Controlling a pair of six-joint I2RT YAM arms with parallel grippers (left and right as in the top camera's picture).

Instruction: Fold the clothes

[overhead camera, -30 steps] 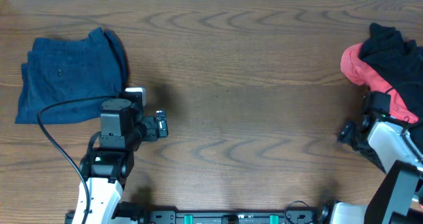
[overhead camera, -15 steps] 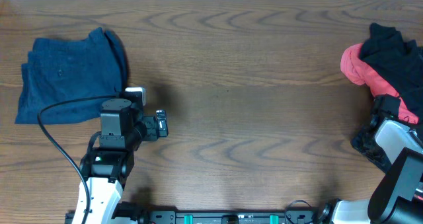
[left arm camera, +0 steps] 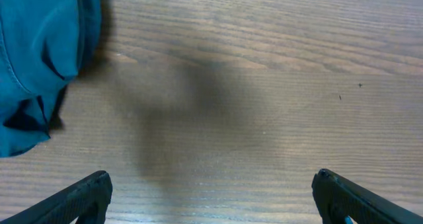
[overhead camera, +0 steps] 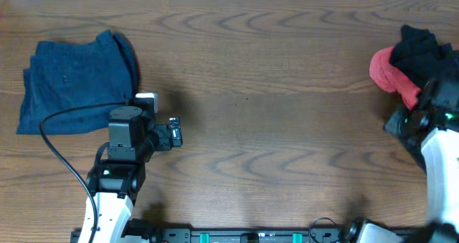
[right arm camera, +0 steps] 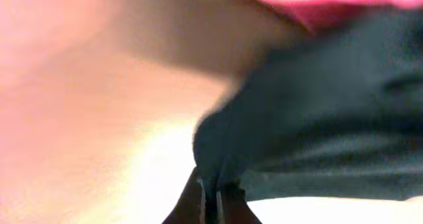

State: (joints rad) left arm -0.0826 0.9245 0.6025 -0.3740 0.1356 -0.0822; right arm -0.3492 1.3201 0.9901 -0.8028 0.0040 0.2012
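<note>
The wood at the table's middle is bare. My right gripper needs to pull the fold to the left in the overhead view next, somewhat outward, and let it go there.
A heap of clothes lies at the table's right edge: a black garment [overhead camera: 422, 48] on top of a coral-red one [overhead camera: 391, 74]. My right gripper [overhead camera: 424, 103] is at the heap's near side. In the right wrist view my right gripper [right arm camera: 211, 192] is shut on a fold of the black garment [right arm camera: 317, 118], with coral-red cloth [right arm camera: 317, 2] blurred behind. A folded navy-blue garment [overhead camera: 75, 82] lies at the far left and shows as blue cloth [left arm camera: 39, 59] in the left wrist view. To its right my left gripper [overhead camera: 176, 134] [left arm camera: 211, 184] is open over bare wood.
The brown wooden table [overhead camera: 272, 92] stretches between the two arms. A black cable [overhead camera: 61, 139] loops from the left arm across the navy-blue garment's near edge. The table's far edge runs along the top of the overhead view.
My right arm has moved away from the near edge into the heap, and its gripper has gone from open to shut on the black garment. The left arm has not moved.
</note>
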